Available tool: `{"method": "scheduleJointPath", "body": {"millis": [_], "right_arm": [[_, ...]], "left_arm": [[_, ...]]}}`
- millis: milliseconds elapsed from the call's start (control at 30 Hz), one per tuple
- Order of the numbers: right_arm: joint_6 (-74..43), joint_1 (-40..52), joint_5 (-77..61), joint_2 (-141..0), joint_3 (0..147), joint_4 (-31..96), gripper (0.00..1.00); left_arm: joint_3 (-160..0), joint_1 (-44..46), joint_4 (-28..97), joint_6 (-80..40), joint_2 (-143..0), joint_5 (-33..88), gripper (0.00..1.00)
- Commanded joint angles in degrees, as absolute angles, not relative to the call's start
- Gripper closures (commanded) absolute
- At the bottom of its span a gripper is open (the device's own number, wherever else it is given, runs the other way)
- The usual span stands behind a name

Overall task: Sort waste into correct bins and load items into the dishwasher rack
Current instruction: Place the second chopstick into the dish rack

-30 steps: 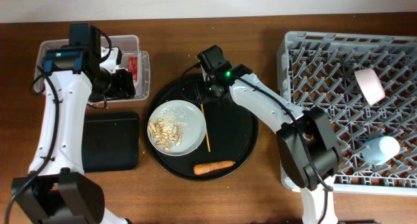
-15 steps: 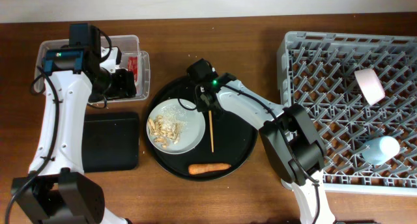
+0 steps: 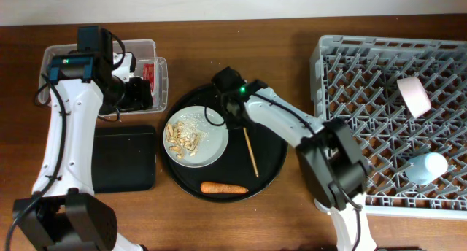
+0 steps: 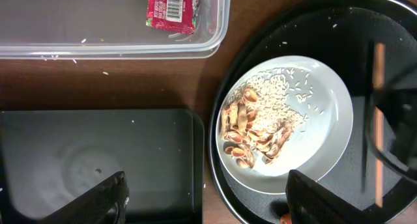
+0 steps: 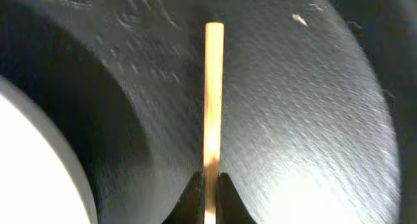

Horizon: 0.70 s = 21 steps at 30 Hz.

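Note:
The right gripper lifts the stick (image 3: 250,152) next, crosses over and lowers it. The rack's edge by the round tray lies to the gripper's right in the overhead view.
My right gripper (image 3: 235,118) (image 5: 210,185) is low over the round black tray (image 3: 271,163), shut on a thin wooden stick (image 3: 250,152) (image 5: 214,87) near its middle. Just left of it sits the pale grey plate (image 3: 210,150) (image 4: 326,126) holding peanut shells (image 3: 181,138) (image 4: 251,136) and rice crumbs (image 3: 195,122) (image 4: 277,100). An orange carrot (image 3: 224,187) lies at the tray's near edge. My left gripper (image 3: 135,94) (image 4: 212,198) hangs open and holds nothing, by the clear tub (image 3: 157,65) (image 4: 98,28), where the red wrapper (image 3: 149,72) (image 4: 171,6) lies.
A shallow black rectangular tray (image 3: 124,160) (image 4: 98,152) lies in front of the tub. The grey dishwasher rack (image 3: 365,83) fills the right side, with a pinkish cup (image 3: 414,94) and a light-blue cup (image 3: 425,167) in it.
My right gripper has shut on the stick near its middle; the stick now slants to the lower right. The carrot and the plate have shifted a little left. The left arm has not moved.

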<state>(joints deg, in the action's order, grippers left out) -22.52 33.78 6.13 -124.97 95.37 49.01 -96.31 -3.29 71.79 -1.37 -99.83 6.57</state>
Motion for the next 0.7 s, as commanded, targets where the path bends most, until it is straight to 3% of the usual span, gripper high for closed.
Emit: {"method": "scheduleJointPath", "body": {"millis": [0,167,333,667], "right_arm": [[-22.79,29.78,6.07,-113.36,98.41,53.17,0.96],[-16.8,18.57,6.07,-99.07,98.59,67.11,0.96],[-13.76,6.57,5.21,-97.97,96.71,75.46,0.96],[-9.13,3.68,3.25,-97.97,74.72,59.99,0.96]], "left_arm": [[-96.79,-3.16,71.83,-1.93,-98.39,6.15,0.23],[-96.77,-3.16,71.7,-1.96,-98.39,6.17,0.22],[-96.79,-2.83,71.61,-1.98,-98.39,7.99,0.21],[-96.44,7.42,71.18,-1.98,-98.45,8.1,0.2]]}}
